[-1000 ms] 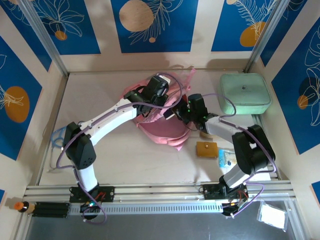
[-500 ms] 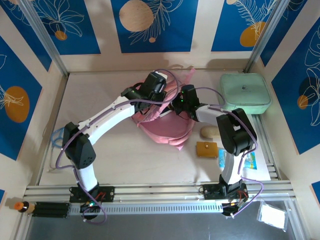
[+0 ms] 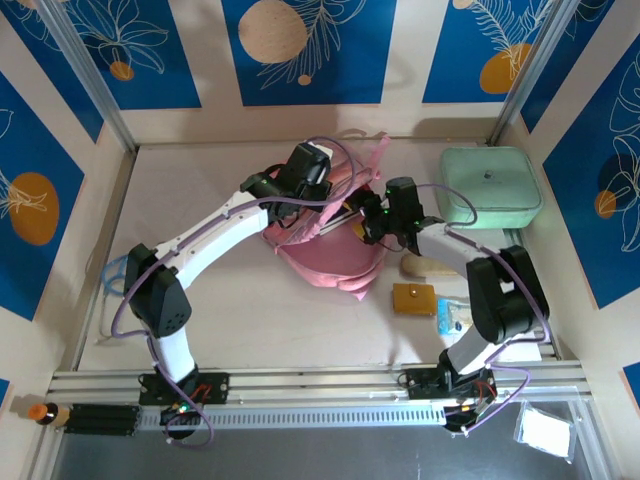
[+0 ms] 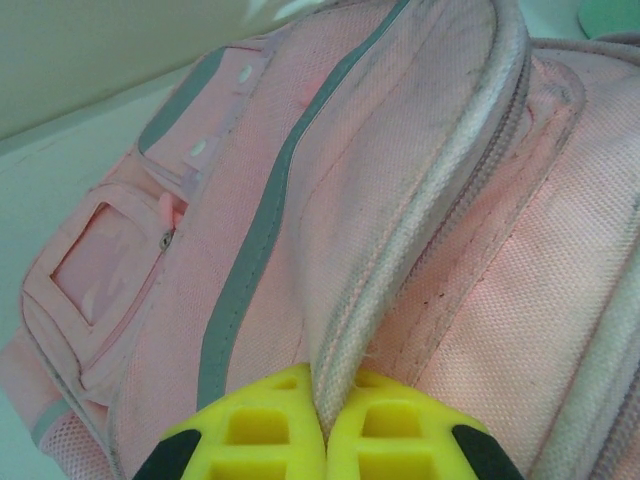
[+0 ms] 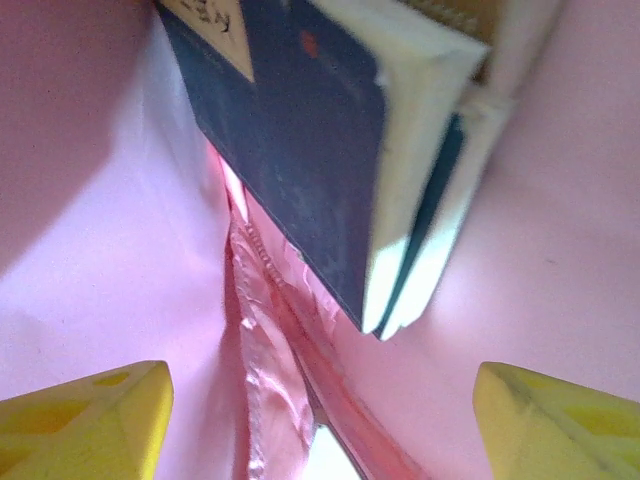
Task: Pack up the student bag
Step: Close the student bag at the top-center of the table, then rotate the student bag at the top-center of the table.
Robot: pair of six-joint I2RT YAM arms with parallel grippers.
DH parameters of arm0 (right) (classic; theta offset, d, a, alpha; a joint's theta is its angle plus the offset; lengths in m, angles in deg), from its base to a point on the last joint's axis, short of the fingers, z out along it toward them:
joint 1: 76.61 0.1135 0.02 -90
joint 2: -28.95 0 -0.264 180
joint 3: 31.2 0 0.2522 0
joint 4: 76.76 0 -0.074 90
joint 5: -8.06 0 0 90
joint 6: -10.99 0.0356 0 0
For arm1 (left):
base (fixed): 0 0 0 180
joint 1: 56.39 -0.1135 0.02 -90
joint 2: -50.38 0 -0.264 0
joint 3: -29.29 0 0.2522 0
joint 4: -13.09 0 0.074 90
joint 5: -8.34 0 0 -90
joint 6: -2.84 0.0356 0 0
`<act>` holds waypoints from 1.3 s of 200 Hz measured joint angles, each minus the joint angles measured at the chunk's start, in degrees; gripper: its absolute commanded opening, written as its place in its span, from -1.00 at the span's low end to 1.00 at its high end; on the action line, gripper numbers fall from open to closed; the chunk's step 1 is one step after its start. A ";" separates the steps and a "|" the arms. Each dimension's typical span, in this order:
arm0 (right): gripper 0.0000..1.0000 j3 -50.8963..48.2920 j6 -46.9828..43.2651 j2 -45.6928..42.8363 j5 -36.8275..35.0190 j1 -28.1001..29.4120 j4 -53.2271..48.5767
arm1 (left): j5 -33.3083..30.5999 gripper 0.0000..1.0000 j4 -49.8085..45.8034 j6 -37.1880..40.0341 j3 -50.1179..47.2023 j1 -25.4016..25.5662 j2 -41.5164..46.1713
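I should next lower my left gripper a little at the bag's opening and open its yellow fingers to let go of the bag's zipper edge (image 4: 336, 378), because both books are already inside.
The student bag (image 3: 325, 262) is a soft pink backpack with grey trim, lying in the middle of the table. My left gripper (image 3: 303, 208) is shut on the bag's zipper edge (image 4: 400, 200), with the seam pinched between the yellow fingers (image 4: 322, 430), holding the mouth up. My right gripper (image 3: 368, 222) reaches into the opening from the right. In the right wrist view it (image 5: 322, 385) stands open, fingers wide apart, with pink lining (image 5: 100, 200) all round. Two books (image 5: 330, 150), the nearer with a dark blue cover, lie free inside the bag just beyond the fingers.
A mint-green case (image 3: 490, 187) stands at the back right. A beige oval thing (image 3: 418, 265), a brown pouch (image 3: 413, 298) and a blue-and-white packet (image 3: 452, 315) lie right of the bag. A pale blue item (image 3: 115, 275) sits at the left edge.
My right gripper has opened and let go of the books inside the bag, then drawn back a little to the right. The left gripper has kept its hold on the bag's edge.
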 measured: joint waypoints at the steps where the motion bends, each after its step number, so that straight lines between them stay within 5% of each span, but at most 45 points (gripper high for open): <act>1: 0.56 -0.20 -0.11 -0.22 -0.02 -0.13 -0.22 | 0.02 -1.00 0.00 -0.04 0.00 0.00 0.00; 39: 0.57 -5.46 -3.74 -8.57 -4.94 -2.78 -9.14 | 3.17 -1.00 1.75 -0.63 -2.14 -0.37 0.00; 62: 0.58 -5.73 -6.86 -15.37 -10.60 -3.93 -15.19 | 8.20 -0.11 3.13 -0.20 -5.20 -0.37 0.00; 80: 0.60 -5.73 -9.01 -20.24 -14.69 -4.63 -18.03 | 11.65 0.39 4.68 -0.61 -8.02 -0.48 0.22; 100: 0.62 -5.44 -11.65 -23.23 -17.59 -5.05 -19.65 | 14.40 0.57 6.51 -1.77 -12.11 -1.22 1.44; 161: 0.65 -4.04 -16.09 -21.07 -18.82 -4.13 -21.42 | 17.22 0.61 11.78 -13.27 -27.43 -13.16 9.55; 213: 0.64 -3.96 -16.33 -17.86 -18.78 -2.60 -22.75 | 19.26 0.33 14.88 -25.90 -38.91 -22.36 9.84; 260: 0.65 -3.91 -17.14 -16.09 -17.16 -2.23 -22.14 | 22.18 0.08 18.49 -30.95 -38.29 -24.44 3.82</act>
